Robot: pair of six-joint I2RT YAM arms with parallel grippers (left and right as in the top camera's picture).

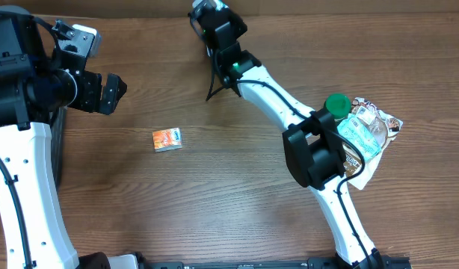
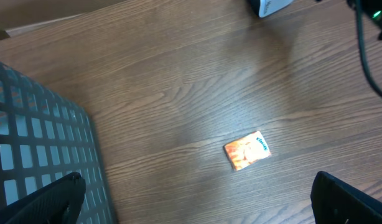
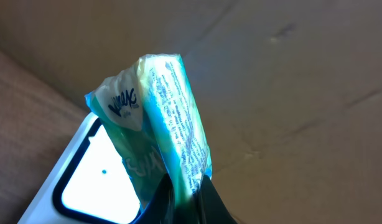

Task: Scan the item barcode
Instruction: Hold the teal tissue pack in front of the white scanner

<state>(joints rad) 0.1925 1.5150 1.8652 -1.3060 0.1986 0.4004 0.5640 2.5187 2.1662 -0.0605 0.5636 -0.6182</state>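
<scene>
My right gripper should swing back from the scanner next and come down onto the pile of packets to let go of the item, because others lie gathered there.
My right gripper point(image 3: 186, 186) is shut on the item, a blue-green tissue pack point(image 3: 169, 118) with fine print down one side. The pack stands upright beside the scanner's bright white window point(image 3: 97, 180). No barcode shows on the faces I can see. In the overhead view the right gripper point(image 1: 213, 21) is at the far top centre of the table. My left gripper point(image 1: 114, 91) hovers open at the left, holding nothing; its dark fingertips point(image 2: 57, 196) sit wide apart at the bottom corners of the left wrist view.
A small orange packet point(image 1: 167, 140) lies flat on the wood, left of centre, also seen as the orange packet point(image 2: 247, 151). A pile of packets with a green cap point(image 1: 336, 104) lies at the right. A grey mesh basket point(image 2: 35, 143) stands at the left. A cardboard wall point(image 3: 290, 74) backs the table.
</scene>
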